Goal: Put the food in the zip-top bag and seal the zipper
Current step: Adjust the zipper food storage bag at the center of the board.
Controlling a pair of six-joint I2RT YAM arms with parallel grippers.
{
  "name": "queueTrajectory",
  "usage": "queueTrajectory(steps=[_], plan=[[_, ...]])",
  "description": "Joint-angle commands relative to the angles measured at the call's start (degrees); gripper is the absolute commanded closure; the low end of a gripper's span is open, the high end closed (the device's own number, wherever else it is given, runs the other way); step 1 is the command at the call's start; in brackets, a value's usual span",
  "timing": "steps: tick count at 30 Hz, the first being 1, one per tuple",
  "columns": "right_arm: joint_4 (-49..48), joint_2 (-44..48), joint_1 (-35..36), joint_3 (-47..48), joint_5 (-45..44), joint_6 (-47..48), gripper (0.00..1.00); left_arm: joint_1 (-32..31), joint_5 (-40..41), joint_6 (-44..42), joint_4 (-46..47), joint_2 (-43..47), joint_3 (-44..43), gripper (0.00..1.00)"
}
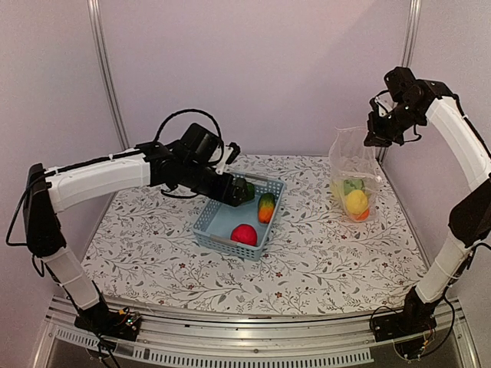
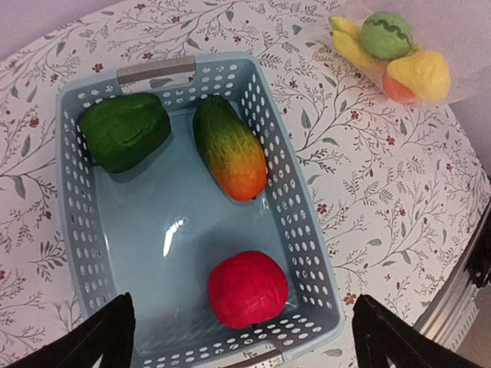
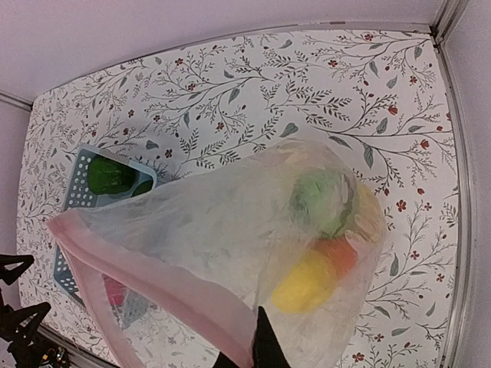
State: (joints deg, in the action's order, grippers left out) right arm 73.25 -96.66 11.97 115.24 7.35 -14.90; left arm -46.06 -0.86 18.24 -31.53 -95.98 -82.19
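Observation:
My left gripper needs to go down open over the red tomato [image 1: 244, 234] [image 2: 247, 289] next and close its fingers around the tomato's sides, because it lies alone at the basket's near end.
The clear zip-top bag [image 1: 353, 165] hangs from my right gripper [image 1: 377, 134], which is shut on its mouth edge at the back right. Its bottom rests on the table. It holds the green melon [image 1: 353, 185], a yellow fruit [image 1: 356, 202] and the orange [image 1: 363, 214]. In the right wrist view the pale pink zipper [image 3: 153, 284] runs along the bag's mouth by my gripper [image 3: 257, 349]. My left gripper [image 1: 234, 192] is open and empty above the basket [image 1: 211, 222]. The basket holds the red tomato [image 2: 247, 289], the mango [image 2: 229, 147] and the green pepper [image 2: 125, 130].
The blue-grey lattice basket [image 2: 307, 230] sits at mid-table on a floral cloth. The bag [image 2: 460, 46] stands to its right near the back wall. Metal frame posts rise at the back corners. A rail runs along the near edge.

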Motion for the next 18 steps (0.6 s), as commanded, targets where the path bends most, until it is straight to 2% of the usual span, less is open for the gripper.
queueTrajectory(steps=[1,9,18], plan=[[-1.2,0.1,0.4,-0.6,1.0,0.8,1.0,0.1,-4.5,3.3,-5.6,-3.9,0.4,0.01],[-7.2,-0.3,5.7,-8.8,5.4,-1.5,1.0,0.1,-12.2,8.7,-12.3,-12.4,-3.2,0.13],[-9.9,0.0,9.4,-14.5,7.5,-2.9,1.0,-0.5,-14.4,12.5,-12.3,-16.2,-3.5,0.14]])
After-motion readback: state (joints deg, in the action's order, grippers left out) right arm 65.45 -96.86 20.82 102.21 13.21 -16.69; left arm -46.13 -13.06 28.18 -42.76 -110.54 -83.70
